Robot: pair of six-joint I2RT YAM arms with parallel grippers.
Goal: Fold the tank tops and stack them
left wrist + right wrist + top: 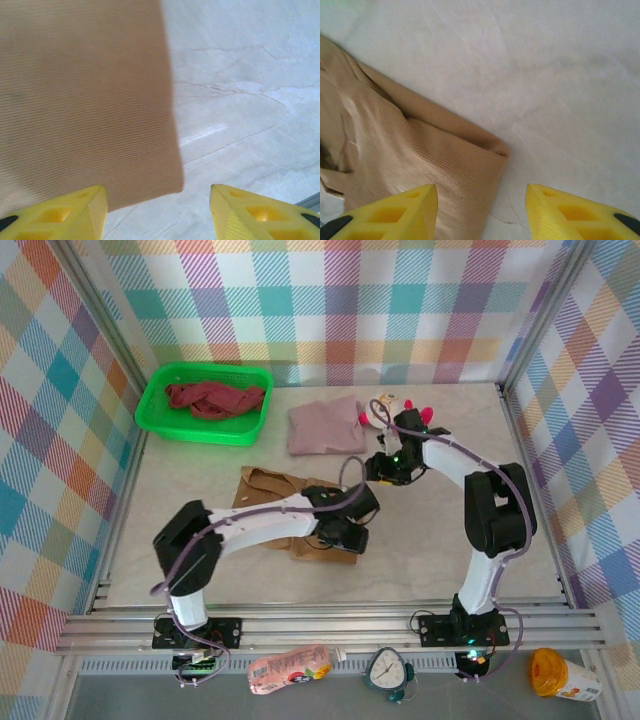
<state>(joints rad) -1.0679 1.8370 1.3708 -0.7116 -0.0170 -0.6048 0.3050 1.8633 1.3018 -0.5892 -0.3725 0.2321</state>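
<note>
The tan-brown tank top's folded far corner (497,153) lies below, toward my left gripper. My right gripper lowers its open fingers that way astride the corner's exposed tip next.
A tan-brown tank top (263,486) lies partly folded at the table's middle, under my left arm. My left gripper (345,534) hovers at its right front corner, open, with the flat ribbed cloth (85,100) just ahead of the left fingertip (80,212). My right gripper (384,469) is open over the folded right back corner (445,155), nothing between its fingers (570,212). A dusty mauve-pink tank top (325,427) lies folded at the back centre. A dark maroon tank top (214,398) is bunched in the green basket (152,410).
A pink-and-white plush toy (386,411) lies right of the mauve top, close to my right arm. Plaid walls close in three sides. A snack packet (290,669), a small clock (390,672) and a yellow-lidded jar (563,674) sit below the front rail.
</note>
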